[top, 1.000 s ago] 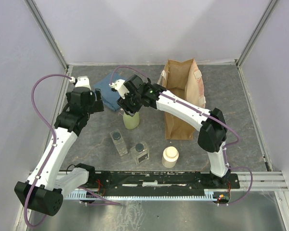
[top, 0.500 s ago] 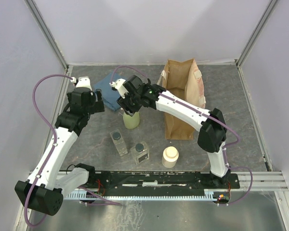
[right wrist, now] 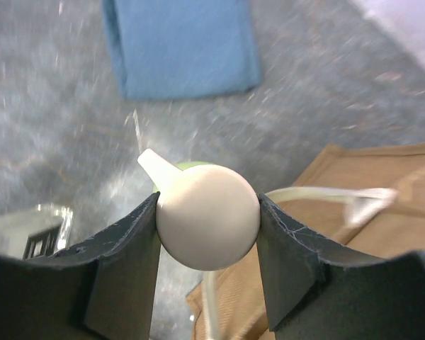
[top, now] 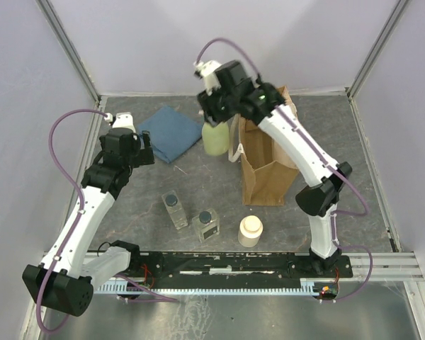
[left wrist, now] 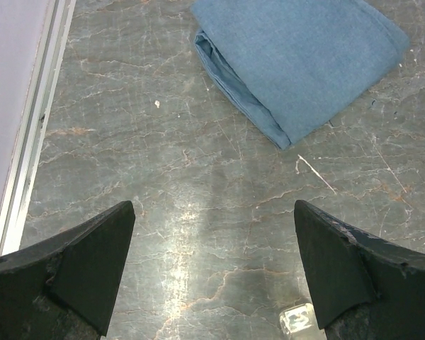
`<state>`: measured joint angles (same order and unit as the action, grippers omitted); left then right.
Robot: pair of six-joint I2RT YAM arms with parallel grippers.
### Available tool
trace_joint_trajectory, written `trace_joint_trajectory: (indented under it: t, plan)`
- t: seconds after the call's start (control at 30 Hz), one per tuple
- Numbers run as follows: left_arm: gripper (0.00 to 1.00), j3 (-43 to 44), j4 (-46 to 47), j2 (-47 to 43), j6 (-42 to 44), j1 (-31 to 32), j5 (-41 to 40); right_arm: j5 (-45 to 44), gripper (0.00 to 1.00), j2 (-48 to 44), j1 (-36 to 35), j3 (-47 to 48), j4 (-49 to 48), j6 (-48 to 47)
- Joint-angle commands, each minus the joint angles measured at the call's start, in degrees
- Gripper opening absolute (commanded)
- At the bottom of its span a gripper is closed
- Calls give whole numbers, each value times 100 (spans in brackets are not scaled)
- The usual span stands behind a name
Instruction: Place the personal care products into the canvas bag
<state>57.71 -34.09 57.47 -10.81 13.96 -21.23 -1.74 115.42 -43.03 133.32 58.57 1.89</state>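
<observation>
The pump bottle (top: 214, 139) hangs outside the bag, so it goes to the right in the top view with my right gripper next. It then goes down into the bag's opening (top: 258, 143).
My right gripper (top: 216, 113) is shut on the cream top of the pale green pump bottle (top: 214, 139) and holds it in the air just left of the canvas bag (top: 269, 166). In the right wrist view the round cream top (right wrist: 207, 216) sits between my fingers, with the bag (right wrist: 354, 234) below right. Two clear dark-capped bottles (top: 173, 210) (top: 207, 225) and the cream cylindrical bottle (top: 250, 231) stand near the front. My left gripper (top: 143, 146) is open and empty over bare table (left wrist: 212, 234).
A folded blue cloth (top: 169, 132) lies at the back left, also in the left wrist view (left wrist: 297, 57). A cream strap handle (right wrist: 319, 195) hangs at the bag's left side. Walls enclose the table on three sides.
My right gripper has lifted the green pump bottle off the table and carried it back and right, up beside the bag's mouth. The left arm has not moved.
</observation>
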Motion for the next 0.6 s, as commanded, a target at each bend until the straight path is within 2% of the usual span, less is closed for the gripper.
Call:
trace_joint_trajectory:
  t: [0.0,0.3,0.57]
  plan:
    - [100,12,269,-4,61,-22,94,108,0,-466,602,916,-736,243]
    - [100,16,263,35,62,-20,100,213,0,-1352,1325,166,-1744,422]
    - [100,34,325,154,-9,-22,195,515,0,-1081,1668,1223,-1466,585]
